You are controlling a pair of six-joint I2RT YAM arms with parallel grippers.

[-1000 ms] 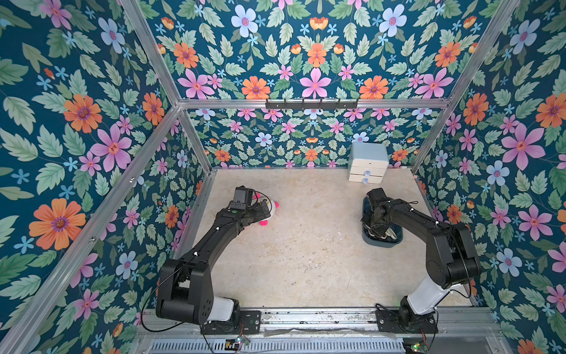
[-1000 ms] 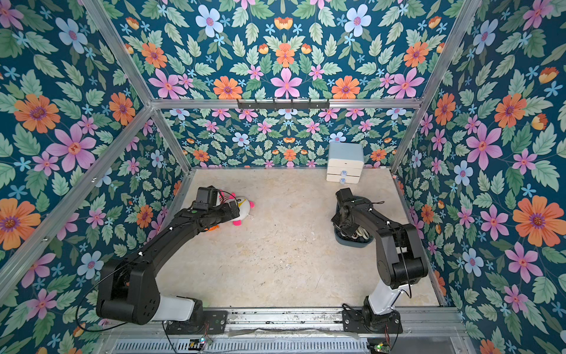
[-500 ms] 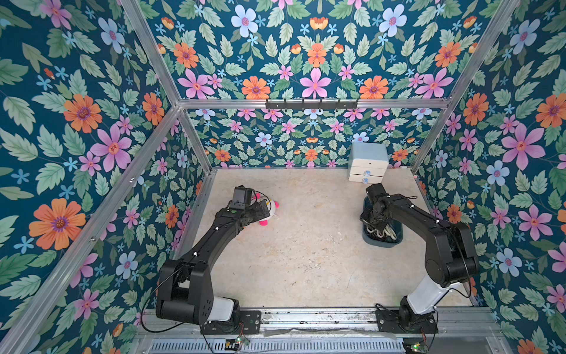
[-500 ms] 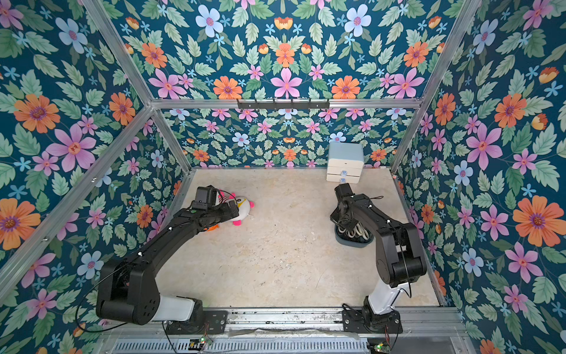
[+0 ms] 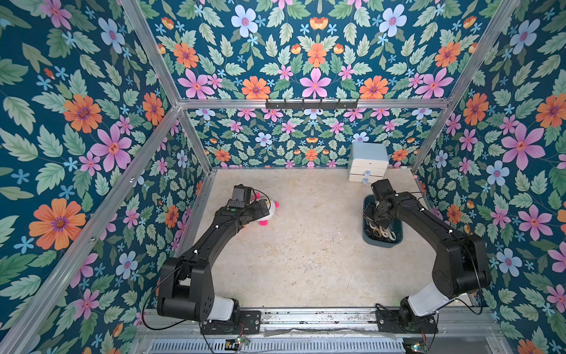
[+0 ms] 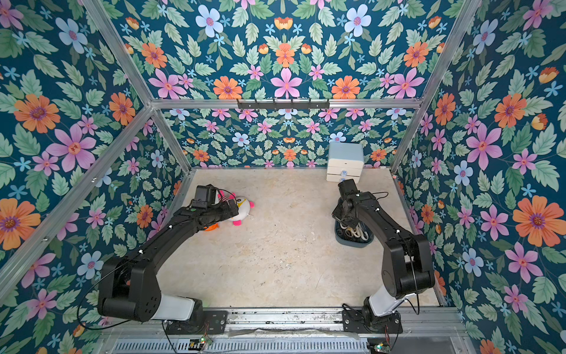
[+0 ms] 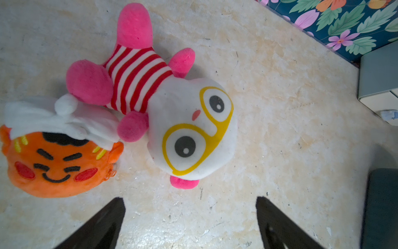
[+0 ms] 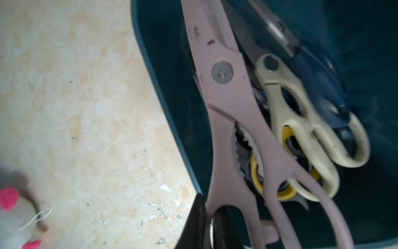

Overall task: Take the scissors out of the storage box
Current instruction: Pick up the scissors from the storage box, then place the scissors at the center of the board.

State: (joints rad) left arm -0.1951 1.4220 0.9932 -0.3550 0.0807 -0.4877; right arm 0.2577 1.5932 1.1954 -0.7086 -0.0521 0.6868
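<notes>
I will next lift the pink scissors over the box's side with my right gripper, then lower and release them on the open floor there, toward the plush.
The teal storage box (image 5: pixel 382 242) (image 6: pixel 352 242) sits on the floor at the right, with scissors (image 5: pixel 381 230) (image 6: pixel 355 232) piled inside. In the right wrist view, pale-pink shears (image 8: pixel 226 86) are held up above cream shears (image 8: pixel 301 120), a dark-blue pair (image 8: pixel 318 75) and a yellow handle (image 8: pixel 286 194), next to the box wall (image 8: pixel 163 75). My right gripper (image 8: pixel 210 226) (image 5: pixel 375 219) is shut on one handle loop of the pink shears, with one finger through the loop. My left gripper (image 7: pixel 190 215) (image 5: pixel 266 210) hangs open over the plushes at the left.
A pale-blue and white drawer cabinet (image 5: pixel 369 161) (image 6: pixel 346 159) stands against the back wall just behind the box. A white and pink plush (image 7: pixel 189 120) and an orange plush (image 7: pixel 53 163) lie by the left gripper. Floral walls enclose the floor on three sides.
The right gripper has closed on the pink shears' handle, and its wrist has shifted slightly toward the back. The left arm has not moved.
</notes>
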